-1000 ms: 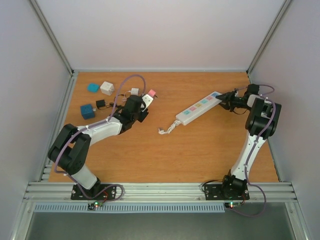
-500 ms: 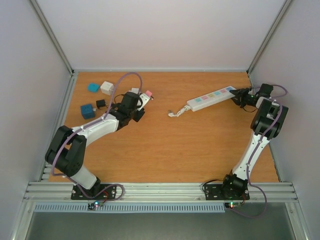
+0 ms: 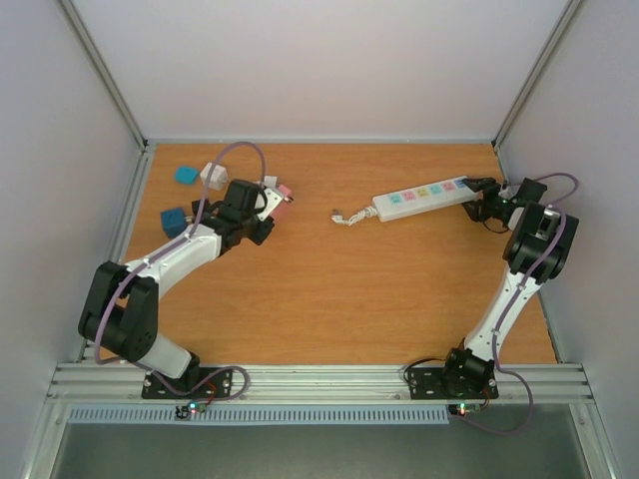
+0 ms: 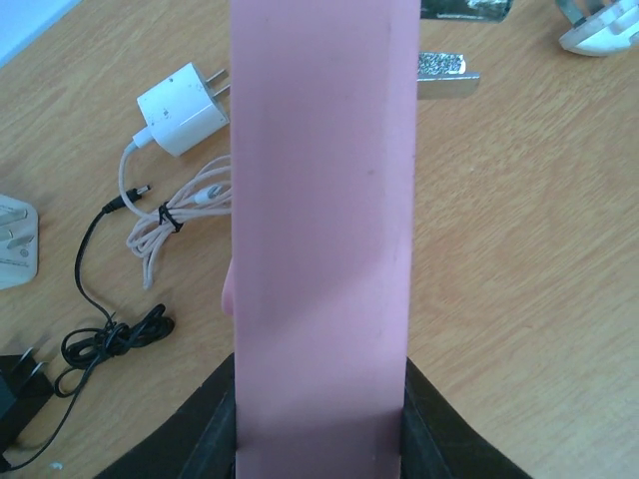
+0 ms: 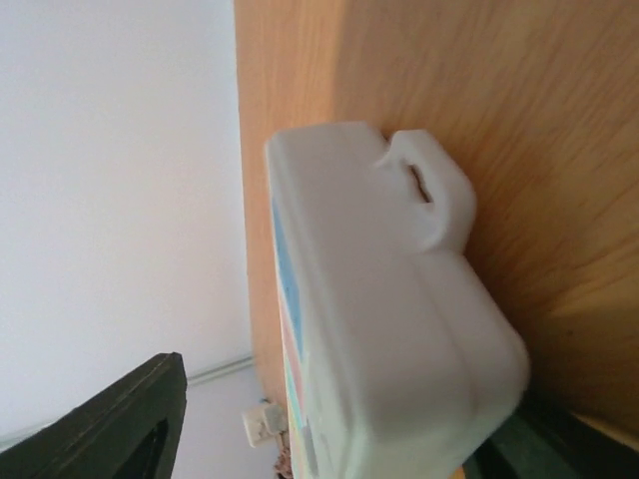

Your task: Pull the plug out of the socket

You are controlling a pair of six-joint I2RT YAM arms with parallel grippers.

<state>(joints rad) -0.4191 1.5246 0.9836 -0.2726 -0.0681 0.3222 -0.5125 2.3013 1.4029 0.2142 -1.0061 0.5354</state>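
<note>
The plug is already off the socket, and bare tabletop, clear of the cables, lies back and down from my left gripper. My left gripper should next move back and down there and release the plug.
The socket [image 3: 424, 196], a long white strip with pastel faces, lies flat at the far right of the table, its short cord [image 3: 344, 217] trailing left. My right gripper [image 3: 480, 197] is at its right end, open; in the right wrist view the socket [image 5: 389, 319] sits between the jaws, with a gap to the left finger [image 5: 110, 429]. The plug [image 3: 284, 192], a pink block, is off the socket at the far left. My left gripper [image 3: 270, 202] is shut on it. In the left wrist view the plug [image 4: 319, 230] fills the middle, a metal prong [image 4: 444, 75] at its tip.
A white charger [image 4: 182, 110] with a coiled cable and a black adapter cable [image 4: 100, 339] lie left of the plug. A teal block [image 3: 186, 175], a white cube [image 3: 213, 175] and a blue cube [image 3: 175, 221] sit at the far left. Walls enclose three sides of the table.
The right arm swung the socket back and to the right, laid it flatter across the table, then opened its jaws. The left arm carried the pink plug left.
</note>
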